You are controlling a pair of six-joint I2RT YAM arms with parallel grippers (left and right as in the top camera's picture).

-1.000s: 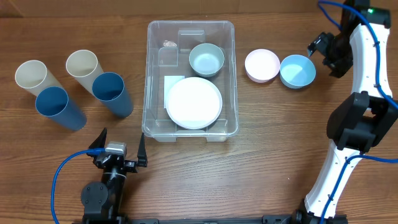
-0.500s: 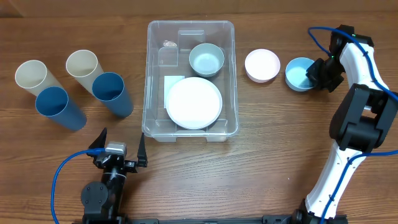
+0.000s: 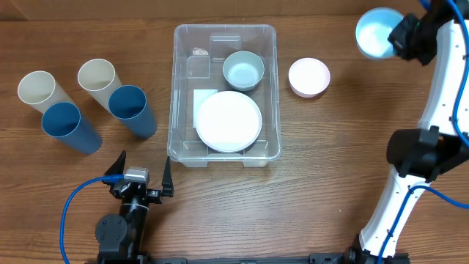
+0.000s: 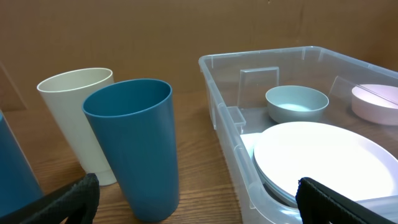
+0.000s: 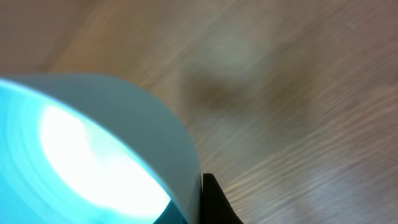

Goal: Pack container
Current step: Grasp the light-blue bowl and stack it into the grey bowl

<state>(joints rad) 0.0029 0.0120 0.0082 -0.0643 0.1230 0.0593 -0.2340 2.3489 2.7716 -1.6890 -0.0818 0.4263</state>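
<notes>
The light blue bowl fits in an open top. My right gripper will next carry it to the left in the overhead view and lower it over the grey-blue bowl (image 3: 243, 70), which can hold it in its open top.
The clear container (image 3: 272, 88) stands mid-table with a white plate (image 3: 228, 121) and a grey-blue bowl (image 3: 243, 70) inside. My right gripper (image 3: 401, 36) is raised at the far right corner, shut on the rim of a light blue bowl (image 3: 376, 32), which hangs above the table. In the right wrist view that blue bowl (image 5: 81, 149) fills the left side, with one dark finger (image 5: 214, 202) pressed against its wall. My left gripper (image 3: 139, 178) rests open at the near edge, in front of the container's (image 4: 231, 118) near left corner.
A pink bowl (image 3: 308, 76) sits on the table right of the container. Left of it stand two cream cups (image 3: 96, 74) (image 3: 37, 87) and two blue cups (image 3: 132, 110) (image 3: 69, 127). The nearest blue cup (image 4: 134, 146) is close ahead of my left fingers.
My right gripper came down on the blue bowl beside the pink one, closed on its rim, and lifted it up and away toward the far right corner. The left arm stayed still.
</notes>
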